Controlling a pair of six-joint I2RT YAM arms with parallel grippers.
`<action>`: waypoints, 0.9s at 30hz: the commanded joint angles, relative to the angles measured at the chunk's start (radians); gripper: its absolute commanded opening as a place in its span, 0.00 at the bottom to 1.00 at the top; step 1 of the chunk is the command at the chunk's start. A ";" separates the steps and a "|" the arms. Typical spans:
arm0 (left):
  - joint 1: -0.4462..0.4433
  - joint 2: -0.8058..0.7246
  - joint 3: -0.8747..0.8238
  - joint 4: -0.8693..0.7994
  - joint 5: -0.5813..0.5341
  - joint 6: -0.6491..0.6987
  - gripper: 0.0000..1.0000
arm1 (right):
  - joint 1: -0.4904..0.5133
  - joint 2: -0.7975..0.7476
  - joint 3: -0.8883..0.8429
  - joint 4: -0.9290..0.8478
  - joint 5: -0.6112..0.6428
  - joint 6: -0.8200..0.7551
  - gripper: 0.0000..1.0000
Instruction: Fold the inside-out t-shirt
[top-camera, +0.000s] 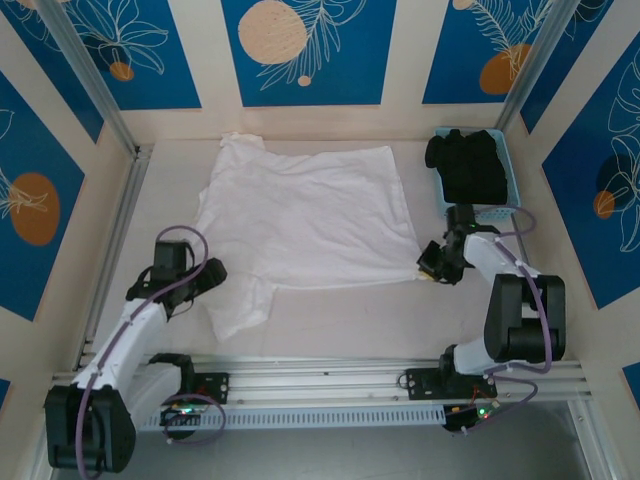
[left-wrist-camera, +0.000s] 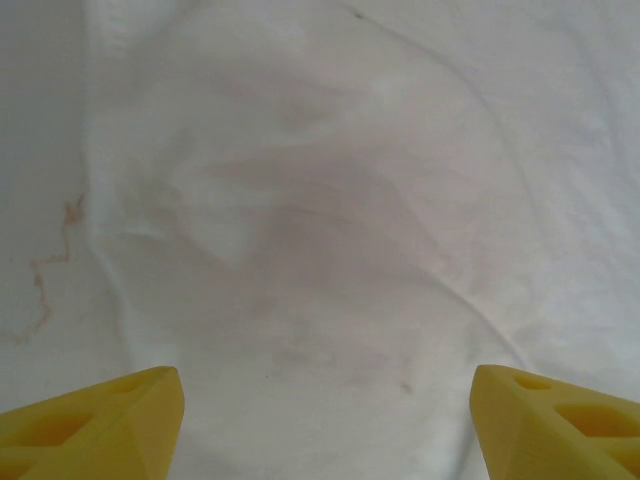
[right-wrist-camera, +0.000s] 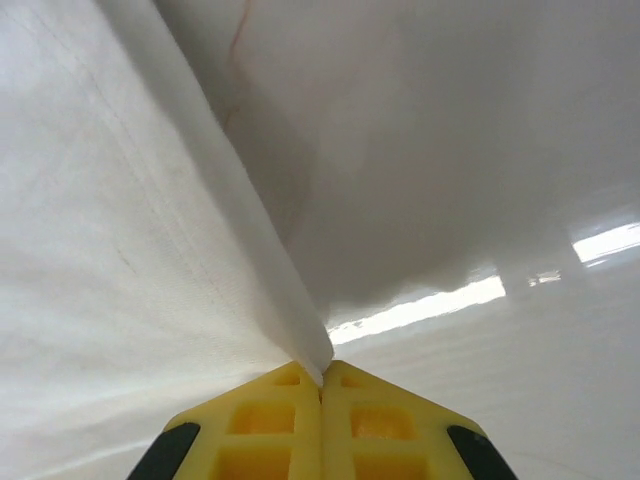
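Note:
My open left gripper draws back and lowers onto the flap's near corner (top-camera: 222, 335) next, since the flap sticks out past the shirt's near edge.
The white inside-out t-shirt (top-camera: 305, 215) lies spread and wrinkled over the middle of the table, one flap hanging toward the near left. My right gripper (top-camera: 432, 265) is shut on the shirt's near right corner; in the right wrist view the fabric edge (right-wrist-camera: 300, 330) runs pinched between the yellow fingers (right-wrist-camera: 270, 420). My left gripper (top-camera: 205, 277) hovers at the shirt's left edge. Its yellow fingertips (left-wrist-camera: 110, 420) stand wide apart and open over the white cloth (left-wrist-camera: 330, 250), nothing between them.
A light blue basket (top-camera: 510, 180) at the far right holds a black garment (top-camera: 470, 160). Walls with blue panels close the table on three sides. An aluminium rail (top-camera: 330, 385) runs along the near edge by the arm bases.

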 joint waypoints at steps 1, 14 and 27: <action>-0.060 -0.055 -0.020 -0.114 -0.006 -0.056 0.74 | -0.048 -0.015 -0.015 0.017 -0.064 -0.020 0.00; -0.493 -0.055 -0.077 -0.359 -0.122 -0.351 0.65 | -0.019 0.012 -0.018 0.092 -0.130 -0.032 0.00; -0.539 0.044 -0.173 -0.167 -0.086 -0.355 0.18 | -0.028 -0.026 -0.037 0.096 -0.111 -0.053 0.00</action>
